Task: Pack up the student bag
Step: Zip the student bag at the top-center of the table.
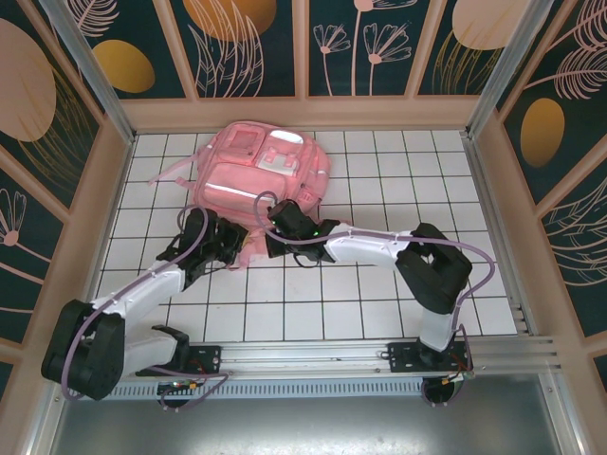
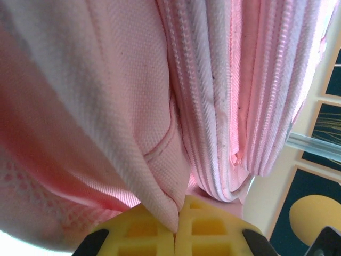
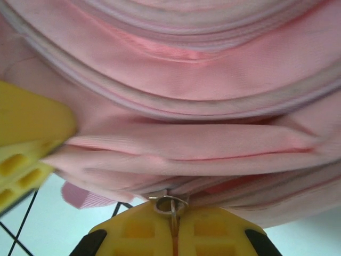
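The bag's side farthest from my left gripper lies outward of my right gripper, so next my right gripper will draw the zip pull (image 3: 171, 204) outward there and release it.
The student bag (image 1: 258, 169), a large pink fabric backpack, lies at the back middle of the tiled table. Both grippers meet at its near edge. My left gripper (image 1: 241, 249) is shut, and in the left wrist view its yellow fingers (image 2: 152, 229) pinch a fold of the bag's pink fabric (image 2: 160, 186) beside a zip track (image 2: 213, 133). My right gripper (image 1: 272, 227) is shut too. In the right wrist view its fingers (image 3: 213, 229) clamp a small metal zip pull (image 3: 171, 204) on the bag (image 3: 186, 80). A yellow finger of the left gripper (image 3: 26, 144) shows at the left there.
The white tiled table (image 1: 379, 284) is boxed in by wooden walls (image 1: 303, 112) at the back and both sides. A metal rail (image 1: 313, 358) with both arm bases runs along the near edge. A pink strap (image 1: 175, 175) trails off the bag's left side.
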`<state>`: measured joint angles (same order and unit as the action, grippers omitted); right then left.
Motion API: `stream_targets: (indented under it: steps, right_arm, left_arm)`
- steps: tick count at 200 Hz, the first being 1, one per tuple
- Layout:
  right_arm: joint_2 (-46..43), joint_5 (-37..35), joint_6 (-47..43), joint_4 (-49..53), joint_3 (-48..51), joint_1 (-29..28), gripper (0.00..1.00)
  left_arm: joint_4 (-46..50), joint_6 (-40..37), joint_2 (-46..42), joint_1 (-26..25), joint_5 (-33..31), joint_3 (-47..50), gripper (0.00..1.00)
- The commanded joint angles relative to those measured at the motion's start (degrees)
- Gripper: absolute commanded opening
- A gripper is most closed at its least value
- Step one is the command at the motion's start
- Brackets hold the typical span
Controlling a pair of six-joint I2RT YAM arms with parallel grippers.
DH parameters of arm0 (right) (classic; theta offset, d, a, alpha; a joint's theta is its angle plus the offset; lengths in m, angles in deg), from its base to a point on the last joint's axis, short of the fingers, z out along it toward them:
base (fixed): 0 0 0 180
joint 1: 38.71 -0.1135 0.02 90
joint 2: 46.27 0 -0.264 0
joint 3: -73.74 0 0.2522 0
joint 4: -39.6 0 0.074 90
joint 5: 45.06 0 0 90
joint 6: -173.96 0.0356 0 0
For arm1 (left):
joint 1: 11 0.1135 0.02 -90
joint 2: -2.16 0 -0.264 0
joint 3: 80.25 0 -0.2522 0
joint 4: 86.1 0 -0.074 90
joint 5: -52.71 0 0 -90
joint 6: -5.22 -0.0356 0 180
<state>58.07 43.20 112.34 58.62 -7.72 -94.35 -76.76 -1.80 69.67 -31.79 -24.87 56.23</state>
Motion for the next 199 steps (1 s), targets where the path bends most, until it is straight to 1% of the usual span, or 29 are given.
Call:
stream_targets:
  steps: [1, 42, 63, 77, 90, 95, 120, 155, 172, 199]
  right_arm:
    - [-4.8, -5.0, 0.0, -0.7, 3.8, 4.3, 0.00]
    - [-5.9, -6.9, -3.5, -1.9, 9.0, 14.7, 0.00]
    - [-3.7, -7.3, -5.5, -1.8, 8.1, 20.3, 0.00]
    - [-2.3, -6.5, -6.4, -1.7, 6.4, 23.6, 0.00]
    - [-1.1, -5.8, -7.4, -1.9, 4.9, 24.0, 0.00]
    - [-0.5, -5.7, -7.7, -2.0, 4.3, 25.8, 0.00]
    - [2.5, -5.9, -7.5, -0.4, 1.8, 27.7, 0.00]
    - [1.6, -5.0, -7.5, -0.8, 1.8, 28.5, 0.00]
    - [1.5, -4.9, -7.8, -0.1, 1.1, 29.3, 0.00]
    - [1.1, -5.0, -7.8, 1.2, 0.9, 31.4, 0.00]
  left_arm:
    - [8.0, -2.9, -4.2, 1.5, -6.7, -3.3, 0.00]
    - [14.3, -6.6, -8.8, 5.7, -6.1, -5.3, 0.00]
    - [16.0, -7.8, -10.2, 7.8, -4.9, -5.9, 0.00]
    - [16.0, -8.5, -10.5, 8.2, -3.9, -6.3, 0.00]
    - [15.8, -8.8, -10.6, 8.3, -2.8, -6.7, 0.00]
    - [15.9, -9.0, -10.5, 8.3, -2.6, -6.8, 0.00]
    - [16.0, -9.1, -11.4, 8.2, -1.9, -7.2, 0.00]
    - [12.6, -6.9, -11.9, 7.9, 2.6, -5.9, 0.00]
    - [10.7, -5.6, -11.8, 6.1, 3.6, -6.2, 0.00]
    - [4.9, -0.8, -9.8, 0.4, 4.0, -6.2, 0.00]
